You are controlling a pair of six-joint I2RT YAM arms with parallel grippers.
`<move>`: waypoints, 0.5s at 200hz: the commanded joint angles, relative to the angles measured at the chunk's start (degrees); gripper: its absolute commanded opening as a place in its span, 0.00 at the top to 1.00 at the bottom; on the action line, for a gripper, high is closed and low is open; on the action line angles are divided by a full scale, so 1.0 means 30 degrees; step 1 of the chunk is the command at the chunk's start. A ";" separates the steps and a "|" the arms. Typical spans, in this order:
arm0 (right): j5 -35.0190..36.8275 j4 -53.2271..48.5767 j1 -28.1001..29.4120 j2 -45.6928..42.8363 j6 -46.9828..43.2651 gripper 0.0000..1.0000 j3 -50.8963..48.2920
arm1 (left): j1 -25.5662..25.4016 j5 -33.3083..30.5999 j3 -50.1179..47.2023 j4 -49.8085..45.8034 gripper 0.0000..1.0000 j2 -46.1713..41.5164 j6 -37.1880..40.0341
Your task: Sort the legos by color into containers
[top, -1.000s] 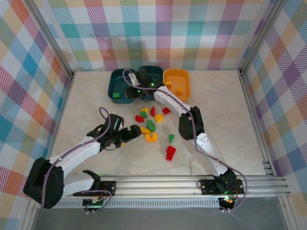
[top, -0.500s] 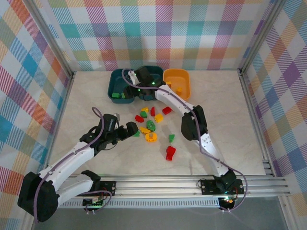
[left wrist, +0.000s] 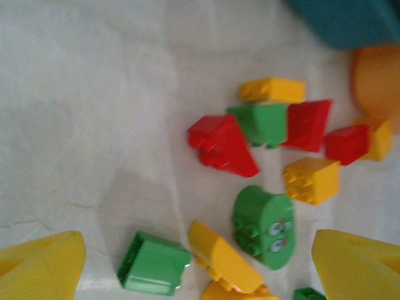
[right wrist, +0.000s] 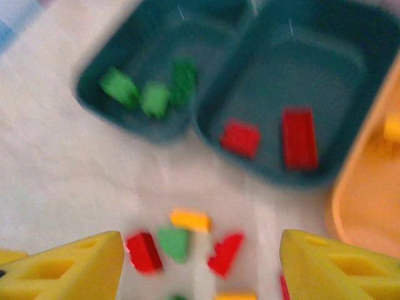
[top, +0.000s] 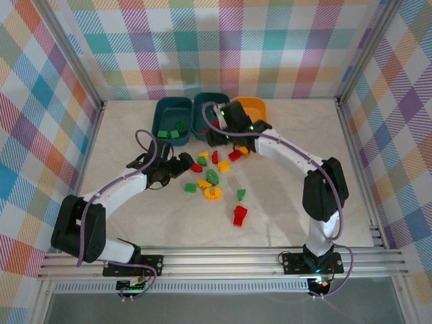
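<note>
The red brick at the pile's edge [top: 196, 167] [left wrist: 222, 145] has bare table beside it with room for a finger, so I should move my left gripper down toward the tabletop onto that brick next.
Loose legos lie mid-table: a red brick [top: 196, 167], a round green brick [top: 212, 177], a yellow brick [top: 223, 165], and a red one [top: 239, 214] nearer the front. My left gripper [top: 185, 165] is open at the pile's left edge. Between its fingers [left wrist: 37, 269] lie a green brick [left wrist: 153, 262] and a yellow brick [left wrist: 225, 256]. My right gripper [top: 213, 135] is open and empty, above the table in front of the tubs. The left teal tub [right wrist: 134, 37] holds green bricks [right wrist: 154, 99]. The middle teal tub [right wrist: 337, 56] holds red bricks [right wrist: 299, 139]. The orange tub [right wrist: 369, 194] is at right.
The three tubs stand side by side at the back: left teal [top: 162, 108], middle teal [top: 210, 100], orange [top: 255, 105]. The right forearm [top: 283, 150] arches over the table right of the pile. Metal frame rails [top: 256, 256] run along the front edge. Plaid walls enclose the table.
My right gripper drew back from over the left teal tub toward the right, and another green brick shows there. My left gripper swung farther from the front edge, up to the pile's left edge.
</note>
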 commanded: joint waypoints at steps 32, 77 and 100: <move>-0.0272 0.0556 0.0108 -0.4173 0.3742 0.31 -0.8432 | -0.1410 -0.0935 -0.0067 -0.0212 0.06 0.0034 0.0801; 0.1498 0.1045 0.0107 -0.7905 0.4423 0.30 -1.1614 | -0.1410 -0.1125 0.3020 -0.1066 0.18 0.3761 -0.0748; 0.2159 0.0816 0.0077 -0.9225 0.4213 0.29 -1.2351 | -0.1403 -0.1925 0.4497 -0.1333 0.29 0.5523 -0.1264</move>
